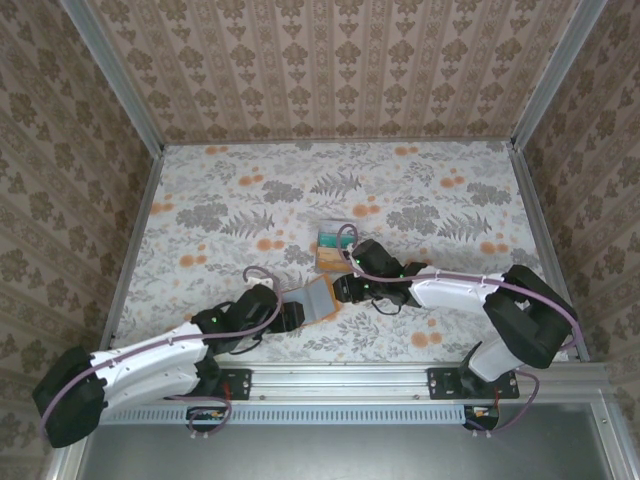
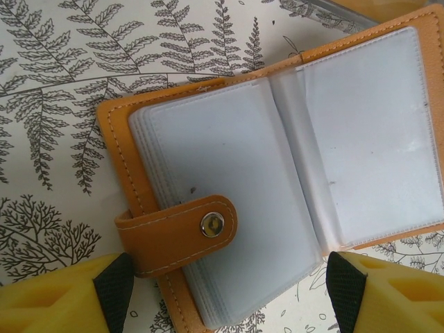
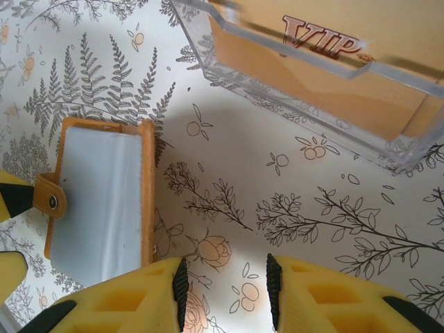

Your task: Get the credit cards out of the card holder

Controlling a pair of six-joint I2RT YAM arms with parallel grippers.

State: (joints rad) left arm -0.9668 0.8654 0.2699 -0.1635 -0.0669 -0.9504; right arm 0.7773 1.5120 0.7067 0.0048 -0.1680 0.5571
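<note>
My right gripper shifts sideways over bare table onto the holder's orange cover edge (image 1: 333, 302) (image 3: 147, 232) next, toward my left gripper. That edge stands beside the right gripper's open fingers.
The orange card holder (image 2: 208, 173) lies open on the patterned table, its clear sleeves up and its snap strap folded over the near page. My left gripper (image 2: 229, 291) is open, one finger on each side of the holder's near edge, not pressing it. In the top view the holder (image 1: 318, 298) sits between my left gripper (image 1: 297, 314) and my right gripper (image 1: 346, 289). My right gripper (image 3: 225, 281) is open over bare table, just right of the holder (image 3: 104, 201). The credit cards (image 1: 331, 246), teal and orange, lie just beyond; an orange card marked VIP (image 3: 312, 62) rests in a clear tray.
The clear plastic tray (image 3: 291, 104) stands close ahead of the right gripper. Patterned walls and metal rails (image 1: 135, 240) enclose the table on three sides. The far half of the table (image 1: 330, 180) offers free room.
</note>
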